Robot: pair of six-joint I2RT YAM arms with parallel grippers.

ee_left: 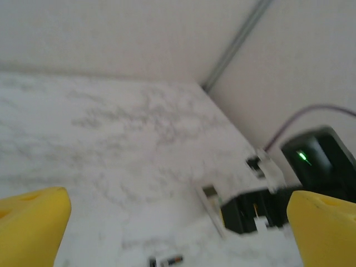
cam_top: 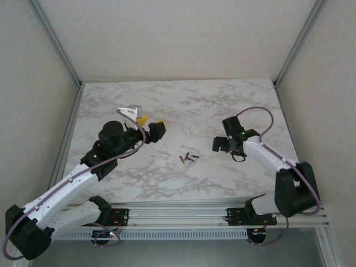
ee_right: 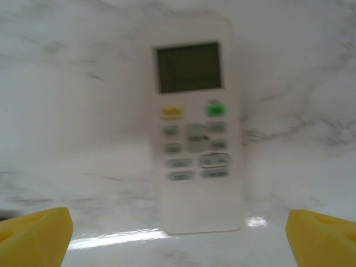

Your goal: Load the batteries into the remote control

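Note:
My right gripper moves down onto the remote's blank near end [ee_right: 203, 204] next until a fingertip stands beside each long edge, because the open fingers already span its width.
The white remote control [ee_right: 194, 133] lies face up on the marble table, screen end away from my right gripper [ee_right: 178, 240]. That gripper is open, its yellow fingertips [ee_right: 33, 236] wide apart on either side of the remote's near end and not touching it. The batteries [cam_top: 188, 158] are small dark cells with reddish ends. They lie loose together mid-table, between the two arms. My left gripper [cam_top: 151, 123] hovers open and empty, left of and beyond them. In the left wrist view, blurred batteries [ee_left: 167, 260] show at the bottom edge, with the remote [ee_left: 210, 203] and right gripper [ee_left: 250, 214] beyond.
White walls and aluminium frame posts [cam_top: 61, 50] close in the marble table [cam_top: 183, 100] on three sides. A metal rail [cam_top: 178, 214] runs along the near edge between the arm bases. Purple cables [cam_top: 261, 114] loop off both arms.

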